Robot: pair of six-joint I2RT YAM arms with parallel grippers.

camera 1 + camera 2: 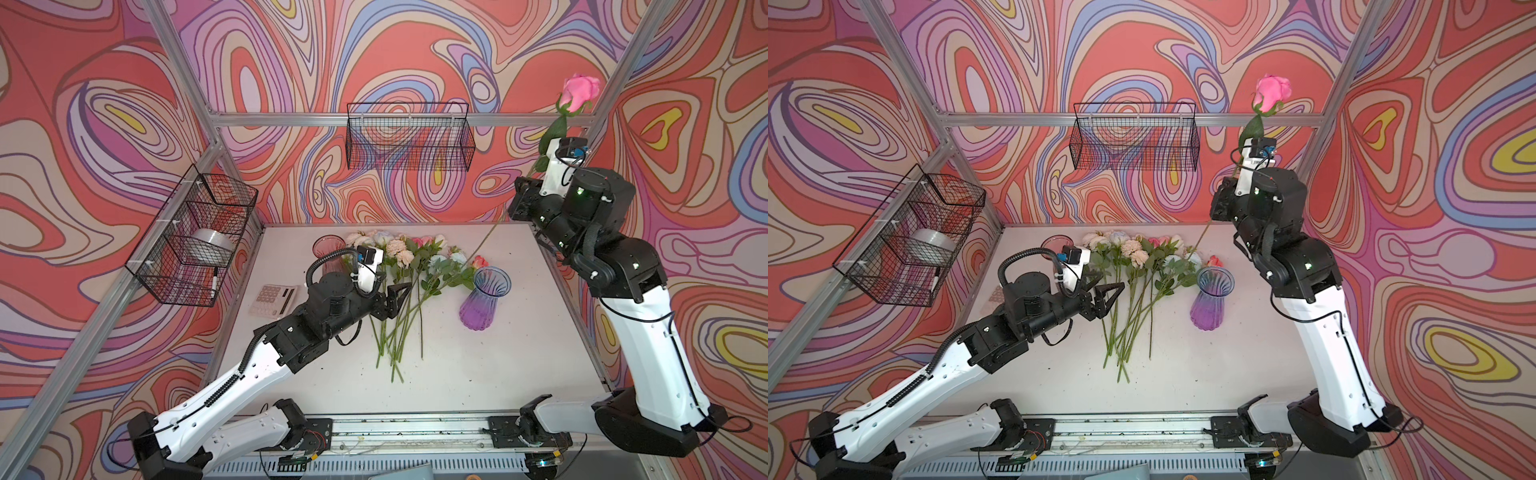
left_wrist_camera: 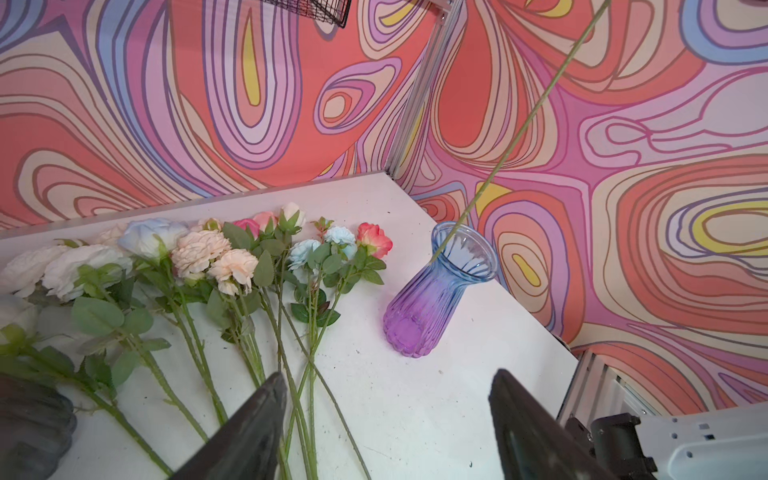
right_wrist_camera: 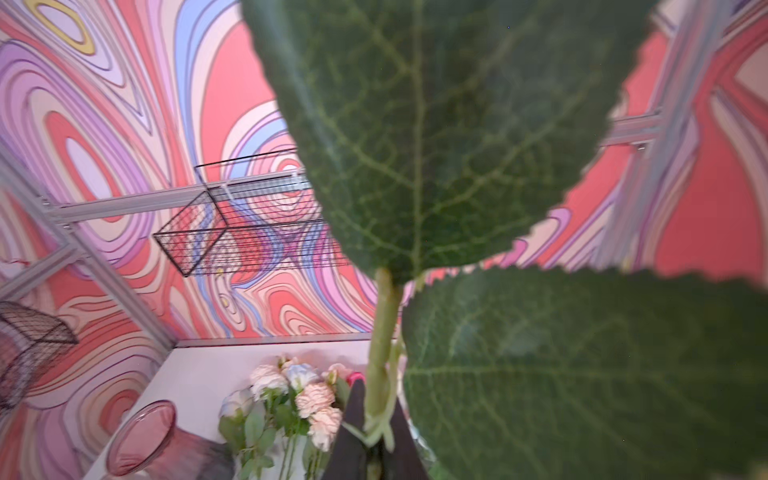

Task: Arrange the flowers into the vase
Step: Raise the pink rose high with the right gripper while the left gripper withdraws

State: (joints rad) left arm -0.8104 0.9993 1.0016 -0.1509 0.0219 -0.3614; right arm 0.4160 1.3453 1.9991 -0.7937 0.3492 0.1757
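I need to move my right gripper away from the heap of flowers next, then down toward the blue-to-purple vase's opening point(image 1: 492, 281) to let go of the pink rose stem, as its end slants past the vase's rim.
The flowers point(image 1: 409, 259) point(image 1: 1136, 253) point(image 2: 216, 257) lie in a bunch on the white table, blooms toward the back wall. A blue-to-purple glass vase point(image 1: 484, 301) point(image 1: 1210, 299) point(image 2: 432, 299) stands upright to their right. My right gripper point(image 1: 524, 185) point(image 1: 1225, 187) point(image 3: 376, 415) is raised high and shut on the stem of a pink rose point(image 1: 579, 93) point(image 1: 1271, 93). Big green leaves fill the right wrist view. The rose stem's lower end point(image 2: 434, 257) hangs at the vase's rim; whether it is inside I cannot tell. My left gripper point(image 1: 397, 299) point(image 1: 1111, 299) point(image 2: 386, 386) is open and empty over the stems.
A pink glass vase point(image 1: 328, 249) point(image 1: 1057, 241) point(image 3: 141, 436) stands back left of the bunch. A calculator point(image 1: 272, 299) lies by the left arm. A wire basket point(image 1: 409, 137) hangs on the back wall. Another basket point(image 1: 195, 237) on the left holds a tape roll point(image 1: 212, 245).
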